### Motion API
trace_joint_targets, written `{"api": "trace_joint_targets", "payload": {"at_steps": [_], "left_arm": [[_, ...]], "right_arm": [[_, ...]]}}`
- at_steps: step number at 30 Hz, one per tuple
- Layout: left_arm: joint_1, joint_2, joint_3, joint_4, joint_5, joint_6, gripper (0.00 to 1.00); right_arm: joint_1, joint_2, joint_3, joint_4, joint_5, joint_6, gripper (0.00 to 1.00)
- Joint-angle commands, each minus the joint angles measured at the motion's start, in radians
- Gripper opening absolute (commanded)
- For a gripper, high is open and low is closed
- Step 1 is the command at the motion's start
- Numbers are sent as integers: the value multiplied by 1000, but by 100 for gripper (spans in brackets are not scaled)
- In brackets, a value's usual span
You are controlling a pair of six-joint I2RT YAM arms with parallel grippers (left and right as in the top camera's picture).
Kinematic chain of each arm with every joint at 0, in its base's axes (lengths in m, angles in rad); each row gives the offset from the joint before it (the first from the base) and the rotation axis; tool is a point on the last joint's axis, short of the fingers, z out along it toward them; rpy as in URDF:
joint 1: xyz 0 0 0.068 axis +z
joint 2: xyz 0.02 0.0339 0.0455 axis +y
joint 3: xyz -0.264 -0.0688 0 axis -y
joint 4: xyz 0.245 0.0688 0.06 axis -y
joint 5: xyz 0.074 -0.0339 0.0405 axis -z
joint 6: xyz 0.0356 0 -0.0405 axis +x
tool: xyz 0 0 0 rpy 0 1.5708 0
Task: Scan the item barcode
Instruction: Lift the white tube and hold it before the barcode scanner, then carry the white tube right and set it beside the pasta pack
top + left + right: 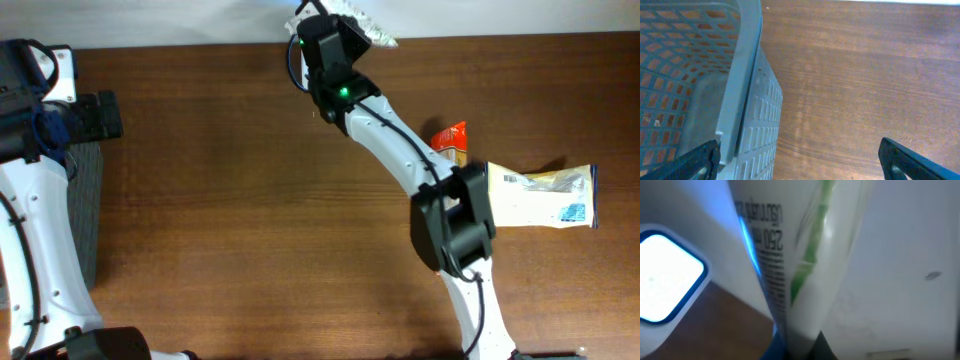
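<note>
My right gripper will swing back and down next and release the tube on bare tabletop by the red-orange packet, to the packet's left in the overhead view.
My right gripper [795, 347] is shut on the item [805, 265], a white tube with a green stripe and small black print that stands upright and fills the middle of the right wrist view. Blue light runs along the tube's left edge. A glowing white square window with a blue rim [665, 277] sits just left of the tube. From overhead, the right gripper [335, 30] is stretched to the table's far edge, and the arm hides most of the item. No barcode is visible. My left gripper [800, 162] is open and empty, one finger over the basket rim.
A grey mesh basket [735, 100] stands at the table's left edge [90, 210], under the left arm. A red-orange packet [452, 138] and a pale yellow package with blue print [545, 197] lie at the right, beside the right arm's elbow.
</note>
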Motion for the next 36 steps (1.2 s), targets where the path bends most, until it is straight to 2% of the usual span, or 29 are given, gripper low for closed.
{"api": "trace_joint_targets", "payload": {"at_steps": [1, 12, 25, 31, 34, 36], "left_arm": [[-2, 1, 6, 1, 1, -9, 99], [-6, 1, 6, 1, 1, -9, 99], [-6, 1, 6, 1, 1, -9, 99], [-6, 1, 6, 1, 1, -9, 99], [-6, 1, 6, 1, 1, -9, 99], [-6, 1, 6, 1, 1, -9, 99]], "right_arm": [[-6, 48, 24, 111, 50, -175, 4], [-26, 204, 24, 181, -2, -195, 4], [-12, 206, 25, 193, 81, -200, 4], [8, 206, 25, 252, 97, -259, 4], [16, 188, 25, 246, 148, -270, 4], [33, 125, 25, 180, 151, -253, 4]]}}
